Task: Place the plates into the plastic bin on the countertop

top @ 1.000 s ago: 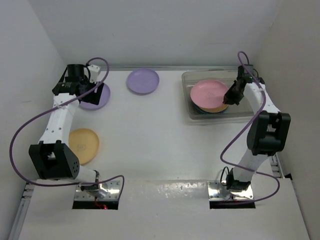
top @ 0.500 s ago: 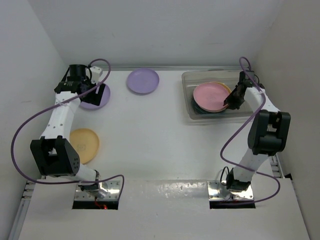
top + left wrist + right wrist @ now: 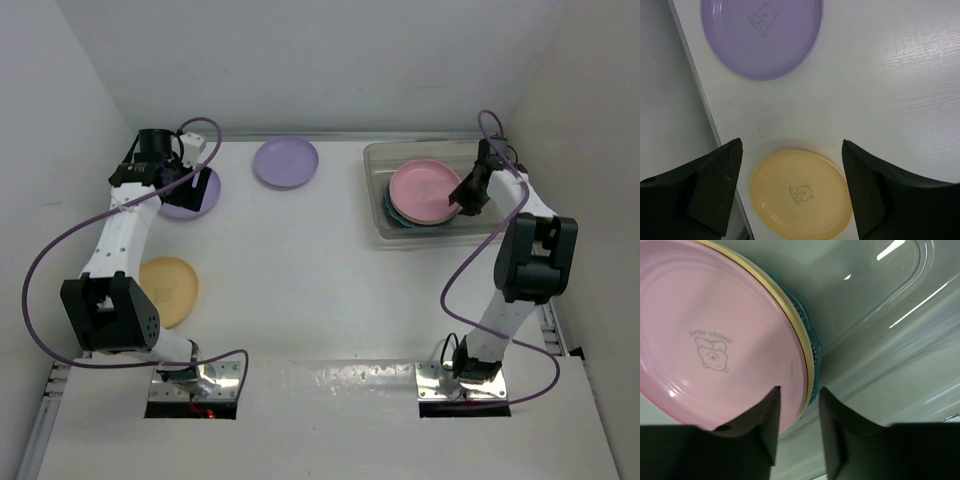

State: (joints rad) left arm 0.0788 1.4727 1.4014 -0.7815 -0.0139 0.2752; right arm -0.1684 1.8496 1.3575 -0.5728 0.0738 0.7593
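Observation:
Next, the left gripper moves across, down onto the back-middle lavender plate's rim [image 3: 258,169] facing the other lavender plate, since this loose plate lies nearest the bin.
The pink plate [image 3: 425,188] lies on top of a stack in the clear plastic bin [image 3: 372,205] at the back right. In the right wrist view the pink plate [image 3: 715,340] rests on a yellow-orange plate [image 3: 807,367] and a teal scalloped plate [image 3: 811,340]. My right gripper [image 3: 463,195] [image 3: 800,390] is open, its fingers straddling the stack's right rim. My left gripper [image 3: 190,176] [image 3: 792,144] is open and empty above the countertop. It hovers by a lavender plate [image 3: 185,208] [image 3: 761,35], and a yellow-orange plate [image 3: 168,290] [image 3: 800,192] lies nearer the front.
A second lavender plate [image 3: 286,161] lies at the back middle of the countertop [image 3: 320,300]. White walls close in the left, back and right. The bin wall [image 3: 880,315] is close to my right fingers. Two metal mount plates sit at the front edge.
The pink plate, held tilted over the bin before, now lies flat on the stack. My right gripper shifted slightly right. My left gripper moved little.

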